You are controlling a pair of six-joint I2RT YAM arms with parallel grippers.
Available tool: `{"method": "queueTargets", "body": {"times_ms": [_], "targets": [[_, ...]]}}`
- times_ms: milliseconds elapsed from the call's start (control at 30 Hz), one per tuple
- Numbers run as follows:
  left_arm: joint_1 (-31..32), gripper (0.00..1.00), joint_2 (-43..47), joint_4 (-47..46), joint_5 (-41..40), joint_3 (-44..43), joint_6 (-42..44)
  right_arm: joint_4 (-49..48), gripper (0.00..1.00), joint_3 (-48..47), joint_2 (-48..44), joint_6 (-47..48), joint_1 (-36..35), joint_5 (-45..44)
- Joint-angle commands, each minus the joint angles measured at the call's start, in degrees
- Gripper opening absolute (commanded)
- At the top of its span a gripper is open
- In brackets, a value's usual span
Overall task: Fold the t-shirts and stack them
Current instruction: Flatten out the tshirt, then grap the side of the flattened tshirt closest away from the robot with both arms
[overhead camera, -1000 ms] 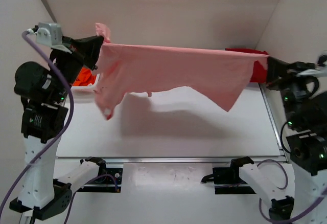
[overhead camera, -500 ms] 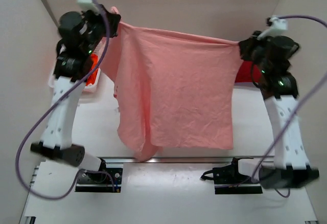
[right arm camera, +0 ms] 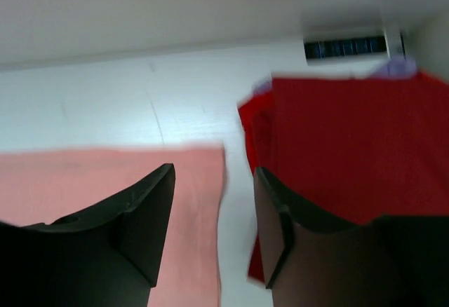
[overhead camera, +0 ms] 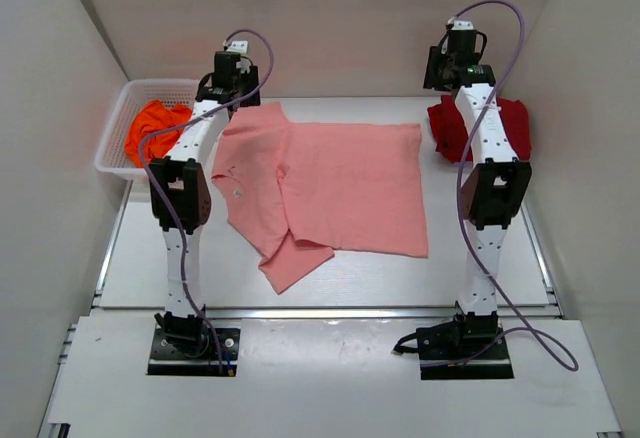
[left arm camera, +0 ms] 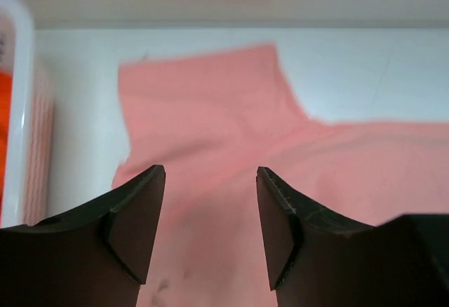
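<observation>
The sleeve sticks out creased and crooked, so my left gripper should move back along the shirt next and go down onto the sleeve's near folded edge [overhead camera: 264, 267].
The salmon-pink t-shirt [overhead camera: 340, 183] lies spread on the table, its lower left part creased, with a sleeve [overhead camera: 295, 263] pointing toward me. My left gripper [overhead camera: 238, 93] hangs open above the shirt's far left corner; its view shows pink cloth [left arm camera: 210, 104] under empty jaws [left arm camera: 210, 172]. My right gripper [overhead camera: 450, 73] is open above the far right corner, between the pink edge [right arm camera: 196, 181] and the dark red t-shirt [right arm camera: 351, 139], with nothing between its fingers [right arm camera: 215, 170]. The dark red shirt [overhead camera: 505, 128] lies at the back right. The orange t-shirt [overhead camera: 155, 128] sits bunched in the basket.
A white lattice basket [overhead camera: 112, 143] stands at the back left, its wall showing in the left wrist view [left arm camera: 24, 111]. Side walls close in the table left and right. A bare strip of table [overhead camera: 350, 283] runs along the front.
Both grippers have opened and let go of the pink shirt. It hung stretched in the air between them and now lies on the table. Both arms have stretched toward the back.
</observation>
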State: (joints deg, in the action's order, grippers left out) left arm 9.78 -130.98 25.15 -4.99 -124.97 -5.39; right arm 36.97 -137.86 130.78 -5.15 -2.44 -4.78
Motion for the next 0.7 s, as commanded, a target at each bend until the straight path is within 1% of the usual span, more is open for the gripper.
{"method": "queueTargets", "body": {"times_ms": [0,33,67,100,133,167,200,233,267,300,333,367,433,467,600,667], "targets": [[1.8,0.66,20.6,-0.7,-1.6,12.2,-0.6,-0.1,0.5,12.9,-15.4,0.1,-2.5,-6.2],[2.2,0.66,25.7,-0.5,-1.3,15.8,-1.6,-2.8,0.5,20.8,-19.8,0.0,-2.5,-5.1],[3.8,0.67,30.9,0.1,-1.4,23.4,-2.9,-4.4,0.51,24.5,-22.0,-0.7,-2.6,-5.2],[5.6,0.67,33.4,0.8,-1.5,30.8,-3.4,-5.4,0.51,31.1,-25.5,-2.0,-2.9,-3.9],[6.8,0.65,37.9,1.5,-1.2,37.4,-4.7,-5.8,0.51,36.8,-28.3,-2.7,-2.8,-2.3],[8.8,0.64,42.3,2.4,-1.1,40.6,-5.9,-5.9,0.51,41.7,-31.1,-3.5,-2.5,-1.3],[10.5,0.64,43.9,3.9,0.4,46.1,-7.1,-5.5,0.51,44.2,-32.1,-4.5,-3.2,-1.1],[10.7,0.63,47.4,4.9,2.3,52.0,-8.1,-5.8,0.51,48.8,-33.5,-4.3,-3.4,-1.2],[11.8,0.63,50.4,5.5,3.8,54.6,-10.6,-5.9,0.51,51.0,-34.9,-4.7,-4.2,-1.3],[12.4,0.62,51.8,5.7,6.5,60.0,-11.7,-6.3,0.51,56.2,-36.6,-5.0,-5.0,-1.5],[12.2,0.63,54.6,5.4,10.1,65.8,-13.8,-6.8,0.51,60.6,-38.4,-5.6,-5.4,-1.1],[12.1,0.61,57.3,4.0,12.2,70.9,-15.4,-7.8,0.51,65.0,-39.6,-6.4,-5.5,-0.8],[12.7,0.61,59.9,3.5,14.0,76.3,-17.3,-8.5,0.51,70.7,-42.3,-7.8,-6.4,0.2],[13.4,0.61,61.1,2.8,14.5,79.2,-18.3,-8.8,0.5,73.8,-43.3,-8.6,-6.2,1.2],[17.5,0.6,62.3,2.5,14.9,84.2,-24.1,-9.4,0.51,79.6,-44.7,-11.2,-7.5,2.0],[18.4,0.66,63.6,1.6,15.4,86.7,-26.8,-10.0,0.52,82.3,-44.9,-11.7,-8.0,2.4]]}}
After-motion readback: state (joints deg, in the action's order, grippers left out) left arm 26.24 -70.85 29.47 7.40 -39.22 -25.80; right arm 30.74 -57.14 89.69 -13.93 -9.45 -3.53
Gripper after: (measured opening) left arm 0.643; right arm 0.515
